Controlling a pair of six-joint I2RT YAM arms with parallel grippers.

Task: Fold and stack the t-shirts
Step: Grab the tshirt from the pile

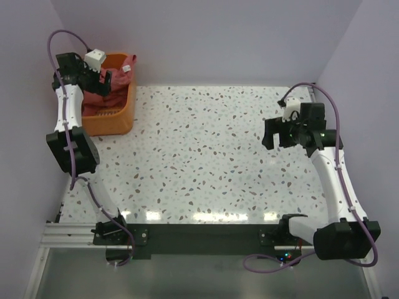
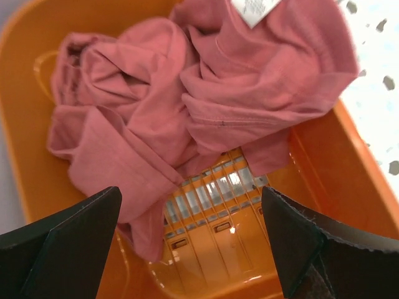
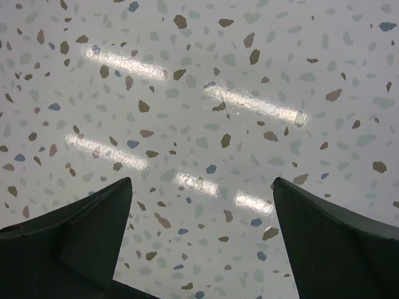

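I need to lower my left gripper's open fingers outward onto the protruding edge of the top t-shirt's hem fold point(image 1: 118, 80) point(image 2: 209, 115), because the hem fold hangs over the basket's slatted bottom below and outward.
Crumpled dusty red-pink t-shirts point(image 2: 187, 93) lie heaped in the orange basket point(image 1: 115, 121) at the table's far left corner; the heap point(image 1: 115, 87) also shows from above. A white label point(image 2: 254, 11) sticks out of the cloth. My left gripper point(image 2: 190, 215) hovers over the basket, open, with the slatted basket floor point(image 2: 212, 199) between its fingers and the cloth just ahead. My right gripper point(image 3: 202, 205) hangs open above bare tabletop at the right side, its place from above point(image 1: 277, 132).
The speckled terrazzo table point(image 1: 206, 156) spans the middle. Lilac walls close in the back and both sides. A black rail point(image 1: 199, 240) with both arm bases runs along the near edge. The basket's rim point(image 2: 368, 168) rises beside the left gripper.
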